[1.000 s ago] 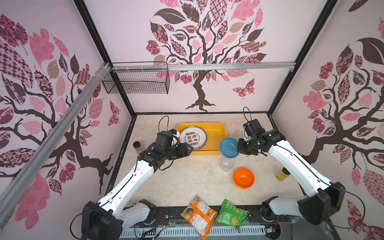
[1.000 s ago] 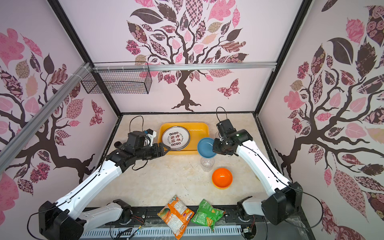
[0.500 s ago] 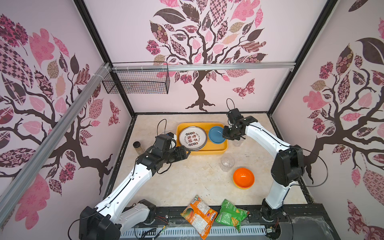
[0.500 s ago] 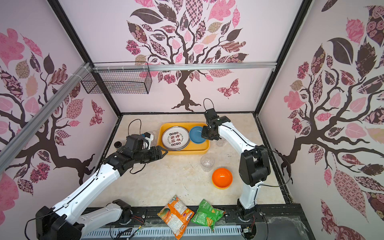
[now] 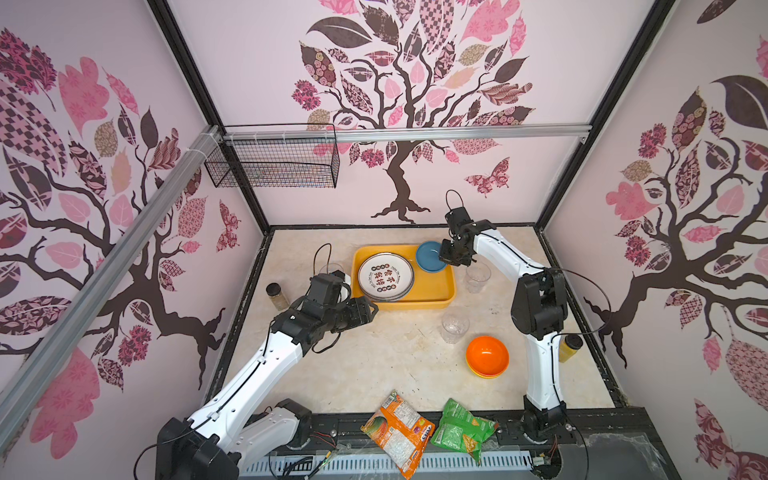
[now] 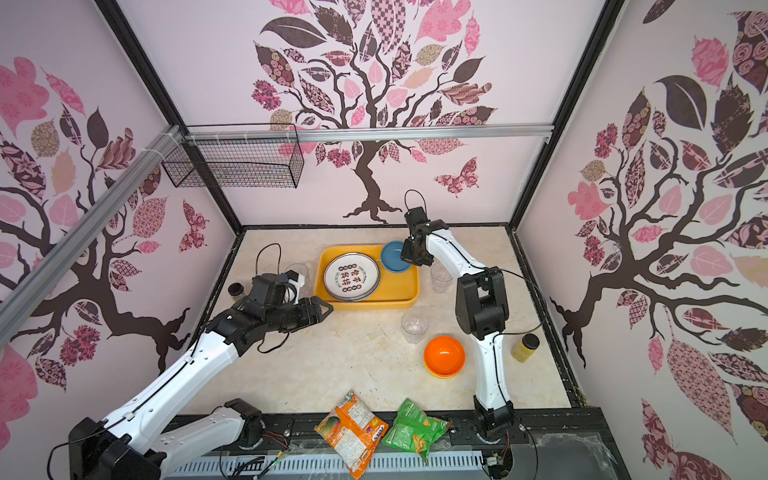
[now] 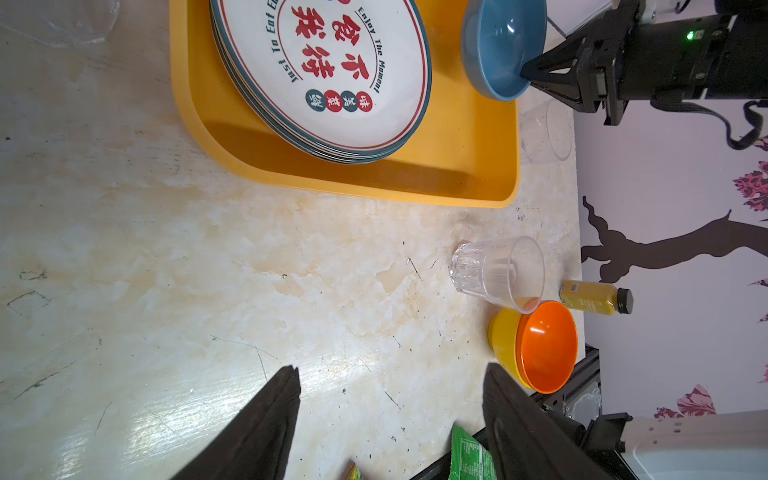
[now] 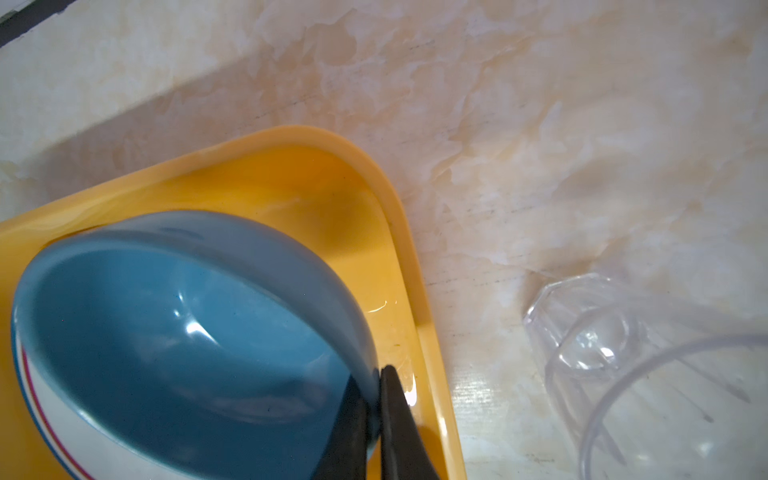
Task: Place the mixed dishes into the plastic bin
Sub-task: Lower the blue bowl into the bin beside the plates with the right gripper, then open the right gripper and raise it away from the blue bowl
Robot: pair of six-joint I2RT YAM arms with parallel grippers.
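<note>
The right gripper brings the blue bowl [image 5: 430,257] down onto the bare bottom of the bin beside the plate stack next. It then releases the bowl's rim, since that spot is still free of dishes.
The yellow-orange plastic bin [image 5: 415,305] [image 6: 374,305] holds a stack of white plates [image 5: 385,276] [image 7: 324,70] with red characters. My right gripper [image 5: 445,259] [image 8: 378,374] is shut on the rim of a blue bowl [image 5: 430,257] [image 8: 178,332], which is tilted over the bin's far right corner. My left gripper [image 5: 372,309] [image 7: 392,370] is open and empty just in front of the bin's near left corner. An orange bowl [image 5: 487,356] nested in a yellow one and clear cups [image 5: 455,327] [image 5: 477,277] [image 5: 330,270] stand on the table.
A spice jar [image 5: 275,295] stands left of the bin, and a yellow bottle [image 5: 569,347] is by the right wall. Orange [image 5: 397,432] and green [image 5: 461,428] snack bags lie at the front edge. A wire basket [image 5: 274,162] hangs on the back left rail.
My right gripper carried the blue bowl from beside the cups to the bin's far right corner. My left gripper drew back from the plates, staying open.
</note>
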